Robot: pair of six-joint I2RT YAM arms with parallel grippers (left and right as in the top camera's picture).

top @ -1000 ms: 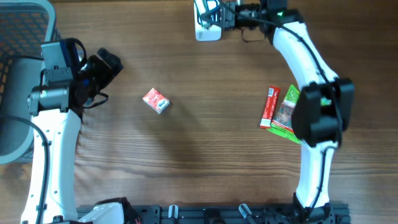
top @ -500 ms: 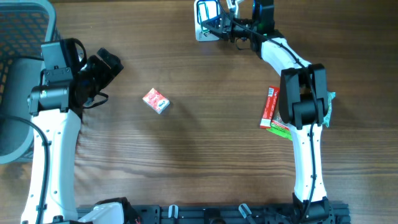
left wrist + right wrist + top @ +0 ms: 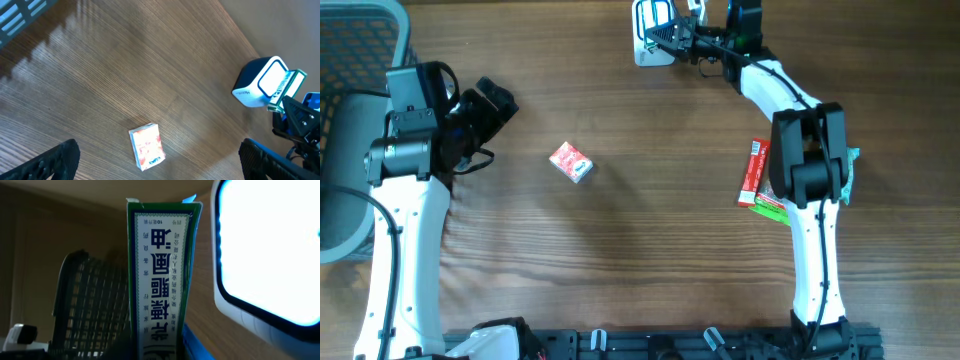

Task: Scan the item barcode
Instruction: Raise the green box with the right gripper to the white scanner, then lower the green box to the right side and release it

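Other items lie at the red bar (image 3: 751,184), so the robot's right gripper will next pull back from the scanner's lit window and go down over the bar to release the box.
A narrow green-and-white box (image 3: 160,275) printed with Chinese characters stands upright in my right gripper (image 3: 692,40), which is shut on its lower end. The box (image 3: 672,33) is held right beside the white scanner (image 3: 655,48) at the table's far edge. The scanner's lit window (image 3: 270,250) glows just right of the box. In the left wrist view the same box (image 3: 286,90) is against the scanner (image 3: 257,82). My left gripper (image 3: 485,110) hangs open at the left, its fingers (image 3: 60,160) wide apart, above a small red-and-white box (image 3: 147,146).
The small red-and-white box (image 3: 570,161) lies left of centre. A red bar (image 3: 753,172) and a green packet (image 3: 772,200) lie under the right arm. A grey wire basket (image 3: 400,25) stands at the far left corner.
The right arm swung its elbow inward and lower over the items while keeping the box at the scanner; over the last half second it held still. The left arm has not moved.
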